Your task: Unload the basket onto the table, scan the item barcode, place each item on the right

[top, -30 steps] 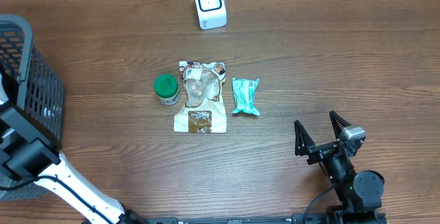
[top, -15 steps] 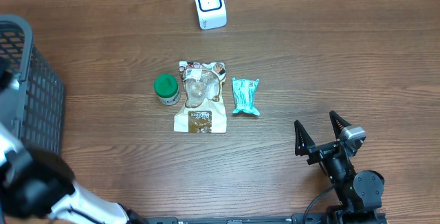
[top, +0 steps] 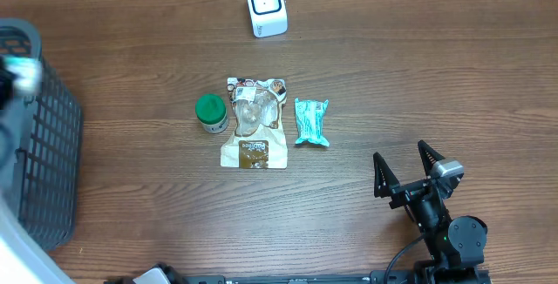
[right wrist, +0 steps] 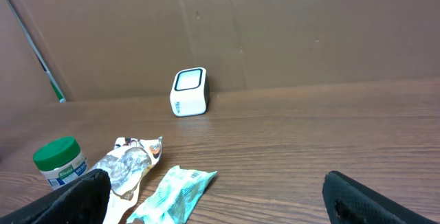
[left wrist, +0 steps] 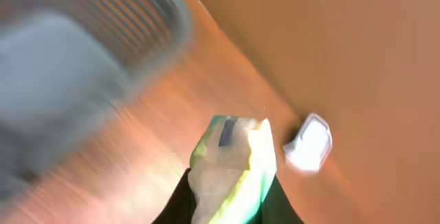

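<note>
The robot will next swing its left gripper across and down to let go of the pale packet between pouch and teal packet, since they lie to the gripper's right in the overhead view.
In the left wrist view my left gripper is shut on a pale packet with a yellow-green edge and a dark patch near its top. That view is blurred by motion. The white scanner lies just right of the packet's tip; it stands at the table's far edge. In the overhead view the left arm is only a blur at the far left, over the basket. My right gripper rests open at the front right with nothing between its fingers.
A green-lidded jar, a brown and white snack pouch and a teal packet lie together mid-table. The dark mesh basket fills the left edge. A cardboard wall stands behind the scanner.
The left arm has swung fast from the front left corner up over the basket and is now a blur. The right arm and the table items have not moved.
</note>
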`<state>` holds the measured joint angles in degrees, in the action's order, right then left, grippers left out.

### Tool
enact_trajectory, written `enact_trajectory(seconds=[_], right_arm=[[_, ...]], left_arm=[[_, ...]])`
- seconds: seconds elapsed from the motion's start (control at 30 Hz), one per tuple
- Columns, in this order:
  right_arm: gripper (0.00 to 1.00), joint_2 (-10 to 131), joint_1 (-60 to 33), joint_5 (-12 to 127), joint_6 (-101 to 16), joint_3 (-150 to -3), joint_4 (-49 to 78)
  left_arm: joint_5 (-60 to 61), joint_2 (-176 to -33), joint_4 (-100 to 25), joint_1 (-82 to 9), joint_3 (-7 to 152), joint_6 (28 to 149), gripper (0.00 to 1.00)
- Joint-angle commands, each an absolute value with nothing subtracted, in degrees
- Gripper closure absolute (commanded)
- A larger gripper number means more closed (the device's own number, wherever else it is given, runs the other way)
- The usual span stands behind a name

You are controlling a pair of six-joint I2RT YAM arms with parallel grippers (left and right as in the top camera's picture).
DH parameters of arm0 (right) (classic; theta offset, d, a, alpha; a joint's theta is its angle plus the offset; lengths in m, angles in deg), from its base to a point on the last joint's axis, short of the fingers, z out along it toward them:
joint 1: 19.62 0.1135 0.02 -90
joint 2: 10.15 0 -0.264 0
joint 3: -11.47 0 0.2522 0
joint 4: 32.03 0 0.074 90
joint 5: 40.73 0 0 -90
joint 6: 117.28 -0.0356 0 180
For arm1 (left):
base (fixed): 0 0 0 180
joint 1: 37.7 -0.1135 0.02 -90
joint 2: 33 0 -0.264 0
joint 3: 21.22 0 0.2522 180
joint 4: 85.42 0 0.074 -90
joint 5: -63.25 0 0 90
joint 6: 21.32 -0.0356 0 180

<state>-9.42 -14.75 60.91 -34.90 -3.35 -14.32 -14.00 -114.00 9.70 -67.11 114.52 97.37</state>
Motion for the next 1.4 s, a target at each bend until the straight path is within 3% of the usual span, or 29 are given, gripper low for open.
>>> enact_trajectory(seconds=[0.0, 0.17, 0.43, 0.7, 1.0, 1.1, 1.2, 1.27, 1.37], right_arm=[[0.00, -10.0, -15.1, 60.9, -34.7, -2.7, -14.6], [0.00, -10.0, -15.1, 60.9, -34.7, -2.7, -14.6], [0.00, -10.0, -15.1, 60.9, -34.7, -2.7, -14.6], [0.00, -10.0, -15.1, 60.9, -34.7, -2.7, -14.6], [0.00, -10.0, -15.1, 60.9, -34.7, -2.7, -14.6], [0.00, -10.0, -15.1, 60.9, -34.7, -2.7, -14.6], [0.00, -10.0, -15.1, 60.9, -34.7, -2.7, -14.6], [0.00, -10.0, -15.1, 60.9, -34.7, -2.7, -14.6], [0.00, -10.0, -15.1, 60.9, -34.7, -2.7, -14.6]], left_arm=[[-10.3, -115.6, 13.1, -56.4, 112.5, 91.2, 0.96], [-10.9, -116.9, 8.9, -36.3, 101.3, 89.6, 0.96], [-10.9, -124.2, -15.7, -15.2, 80.5, 95.9, 0.96], [-14.8, -137.0, -25.9, -9.0, 77.3, 102.0, 0.96], [-17.1, -144.0, -27.3, -9.0, 77.2, 97.8, 0.92], [-17.0, -145.2, -27.3, -8.8, 77.2, 95.9, 0.83], [-17.0, -146.4, -27.4, -8.4, 77.2, 95.7, 0.50], [-17.0, -147.3, -27.4, -8.2, 77.2, 95.7, 0.34], [-16.6, -148.0, -27.4, -8.1, 77.2, 95.7, 0.29]])
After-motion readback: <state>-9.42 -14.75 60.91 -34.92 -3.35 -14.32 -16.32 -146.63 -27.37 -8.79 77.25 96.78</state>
